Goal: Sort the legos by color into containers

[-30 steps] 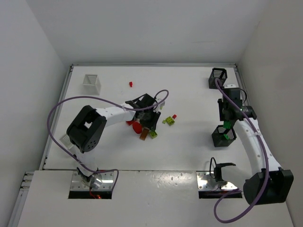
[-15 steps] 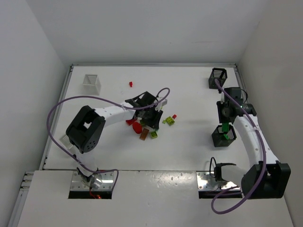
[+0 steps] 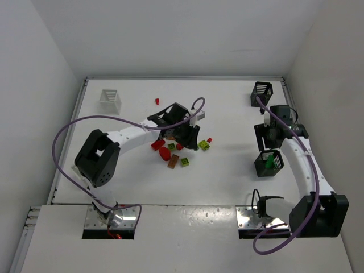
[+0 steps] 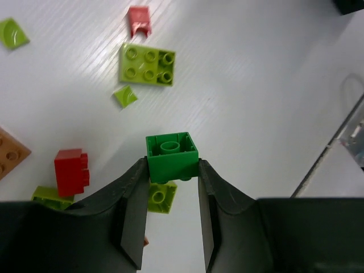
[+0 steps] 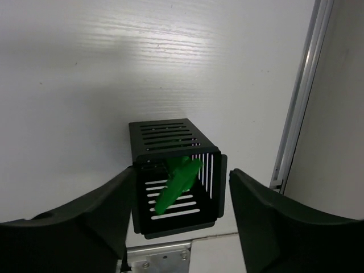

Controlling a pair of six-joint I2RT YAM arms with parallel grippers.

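Observation:
My left gripper swings to the right in the top view next, over the open top of the near black basket (image 3: 269, 163), since it holds a green lego.
My left gripper (image 4: 170, 168) is shut on a dark green lego (image 4: 172, 154) and holds it above the table. Under it lie loose legos: a yellow-green plate (image 4: 147, 63), a red brick (image 4: 71, 169) and an orange-brown piece (image 4: 8, 151). From above, the left gripper (image 3: 186, 136) hangs over that pile (image 3: 170, 153). My right gripper (image 5: 182, 172) stands open over a black basket (image 5: 170, 133). A green lego (image 5: 179, 182) is tilted inside that basket, free of both fingers. The top view shows this basket (image 3: 269, 163) just below the right gripper (image 3: 269, 139).
A second black basket (image 3: 261, 94) stands at the back right corner. A white basket (image 3: 110, 99) is at the back left, with a lone red lego (image 3: 157, 101) to its right. A raised rail (image 5: 298, 96) edges the table beside the near black basket.
The right gripper has opened and the green lego it held now sits in the black basket. The left gripper has shifted slightly toward the back of the table, still gripping its green lego.

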